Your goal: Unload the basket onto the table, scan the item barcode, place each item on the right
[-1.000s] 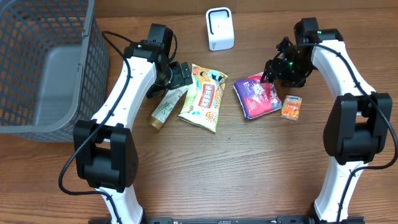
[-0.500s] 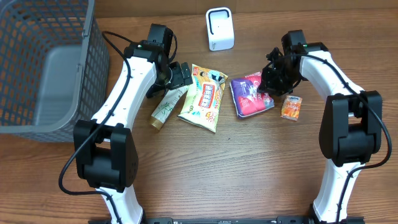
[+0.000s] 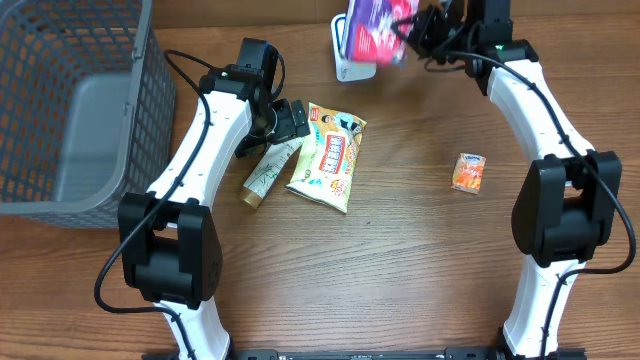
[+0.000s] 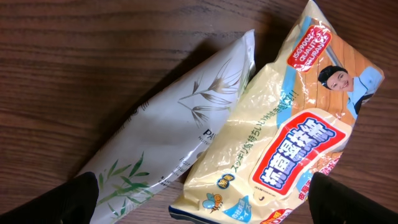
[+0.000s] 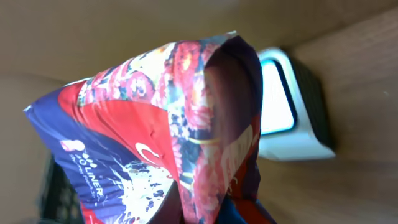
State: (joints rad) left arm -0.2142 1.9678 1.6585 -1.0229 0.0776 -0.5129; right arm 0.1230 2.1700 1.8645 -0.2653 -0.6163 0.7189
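The right gripper sweeps the packet across the scanner next, then carries it back past the orange packet, toward the right (image 3: 522,160) in the overhead view.
My right gripper (image 3: 415,27) is shut on the purple and red packet (image 3: 374,27) and holds it up at the table's far edge, right over the white scanner (image 3: 348,68). In the right wrist view the packet (image 5: 174,137) fills the frame and hides the fingers, with the scanner (image 5: 283,106) just behind it. My left gripper (image 3: 290,118) hangs open over a white leaf-printed tube (image 4: 180,124) and a yellow wet wipes packet (image 4: 286,143), touching neither.
A small orange packet (image 3: 468,171) lies alone on the right of the wooden table. The tube (image 3: 268,172) and yellow packet (image 3: 328,155) lie left of centre. A grey plastic basket (image 3: 70,100) stands at the far left.
My right gripper closed on the purple packet, lifted it off the table and carried it back and left to the scanner. The left arm has not moved.
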